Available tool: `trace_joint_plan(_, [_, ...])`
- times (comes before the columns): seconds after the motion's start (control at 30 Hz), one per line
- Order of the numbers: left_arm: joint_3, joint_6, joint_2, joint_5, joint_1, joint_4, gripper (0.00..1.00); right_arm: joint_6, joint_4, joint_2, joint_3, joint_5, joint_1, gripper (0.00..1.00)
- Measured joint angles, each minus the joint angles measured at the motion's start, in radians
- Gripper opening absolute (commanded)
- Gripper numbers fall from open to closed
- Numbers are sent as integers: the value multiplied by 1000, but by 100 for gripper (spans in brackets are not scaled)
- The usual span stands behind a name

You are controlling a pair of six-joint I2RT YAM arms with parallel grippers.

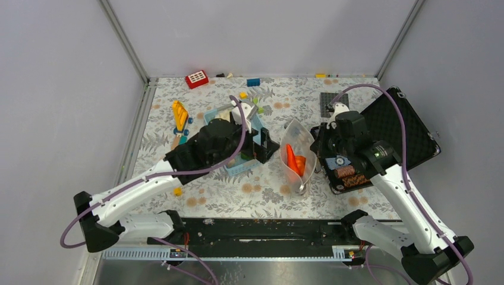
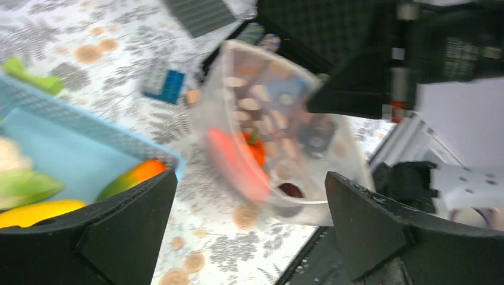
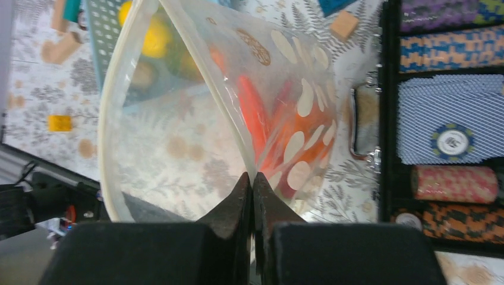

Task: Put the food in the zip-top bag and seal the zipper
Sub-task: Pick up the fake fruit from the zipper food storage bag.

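Observation:
The green-orange piece's orange end (image 2: 152,170) lies below my left gripper and to its left in the wrist view, so I will lower the gripper into the basket (image 2: 89,127) onto it next.
The zip-top bag (image 1: 297,155) stands open on the table between the arms, mouth up. A red chili (image 3: 252,116) and an orange pepper (image 1: 301,164) lie inside it. My right gripper (image 3: 252,177) is shut on the bag's mouth edge with the zipper (image 3: 113,119); in the top view it (image 1: 318,148) is at the bag's right side. My left gripper (image 2: 251,178) is open and empty, between the light-blue basket (image 2: 89,127) and the bag (image 2: 267,107). The basket holds cauliflower (image 2: 9,157), a yellow piece (image 2: 35,212) and a green-orange piece (image 2: 134,175).
An open black case (image 1: 404,133) with poker chips lies right of the bag. A grey baseplate (image 1: 334,101), a red brick (image 1: 197,78), a blue brick (image 1: 253,82) and a yellow toy (image 1: 180,114) lie at the back. A small yellow brick (image 1: 177,191) lies front left.

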Motion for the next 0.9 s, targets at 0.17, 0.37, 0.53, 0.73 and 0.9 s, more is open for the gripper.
trace_joint_plan(0.17, [-101, 20, -2, 91, 199, 14, 99, -50, -45, -5, 0, 61, -2, 0])
trace_joint_plan(0.37, [-202, 113, 124, 332, 382, 46, 99, -72, -58, -13, 0, 72, -2, 0])
trace_joint_plan(0.53, [-162, 174, 280, 433, 428, 48, 99, -78, -59, -18, -2, 72, -2, 0])
trace_joint_plan(0.73, [-87, 183, 475, 554, 502, 71, 99, -81, -59, -29, -6, 71, -2, 0])
trace_joint_plan(0.9, [-10, 163, 615, 660, 554, 88, 99, -85, -58, -34, -14, 62, -2, 0])
